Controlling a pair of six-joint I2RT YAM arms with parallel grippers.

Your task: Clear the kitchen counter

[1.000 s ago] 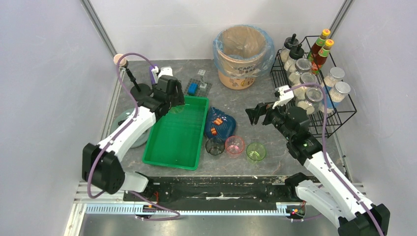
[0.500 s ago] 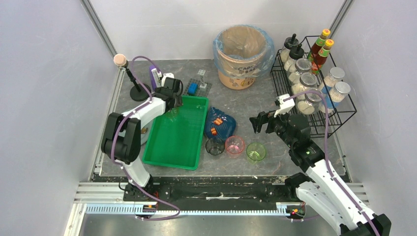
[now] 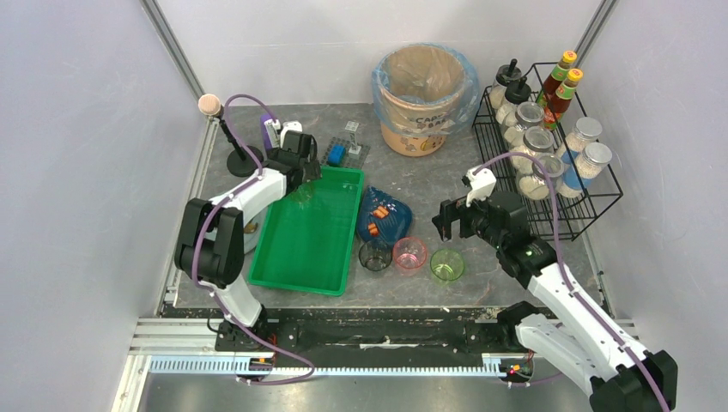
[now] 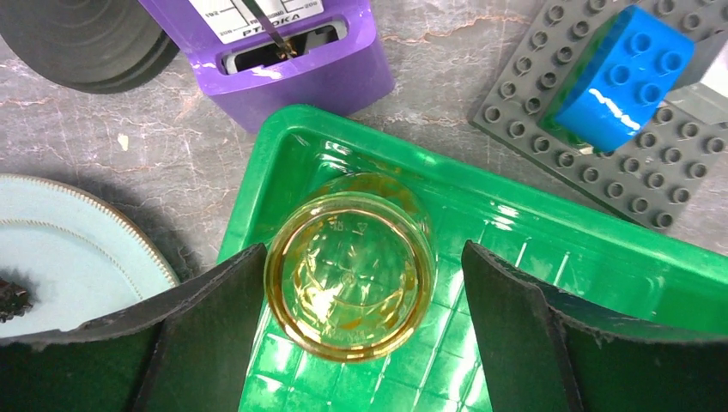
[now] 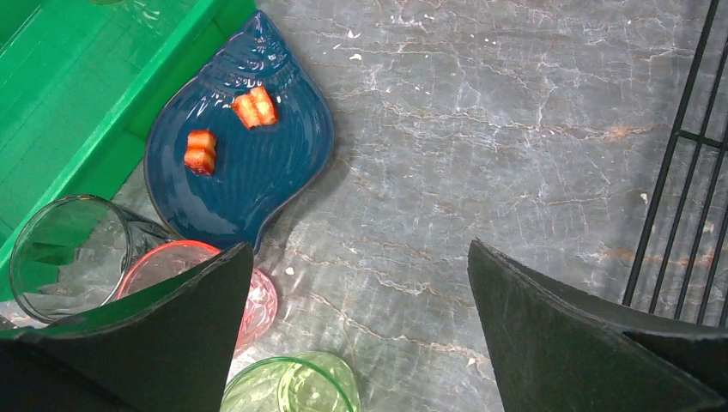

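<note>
The green cup's rack-side rim faces bare counter, clear of the pink cup (image 3: 409,254), so my right gripper should next go back and down around it.
The kitchen counter (image 3: 412,180) is dark grey mottled stone; it also shows in the left wrist view (image 4: 129,129) and the right wrist view (image 5: 481,129). My left gripper (image 3: 299,176) is open over the far left corner of the green tray (image 3: 309,245). An amber cup (image 4: 349,275) stands upside down in the tray between the open jaws (image 4: 362,253). My right gripper (image 3: 446,219) is open and empty above bare counter (image 5: 360,249). A blue leaf-shaped plate (image 5: 240,172) with two orange food pieces lies beside the tray. A clear cup (image 3: 374,255), a pink cup (image 3: 409,254) and a green cup (image 3: 446,264) stand in a row.
A lined bin (image 3: 423,94) stands at the back. A black wire rack (image 3: 549,154) with jars and bottles is at the right. A purple device (image 4: 283,51), a grey baseplate with a blue brick (image 4: 618,77), a microphone stand (image 3: 232,146) and a pale blue plate (image 4: 60,249) lie at the left.
My right gripper has moved left and nearer, towards the row of cups. My left arm has folded its elbow back while its gripper stayed over the tray's far left corner.
</note>
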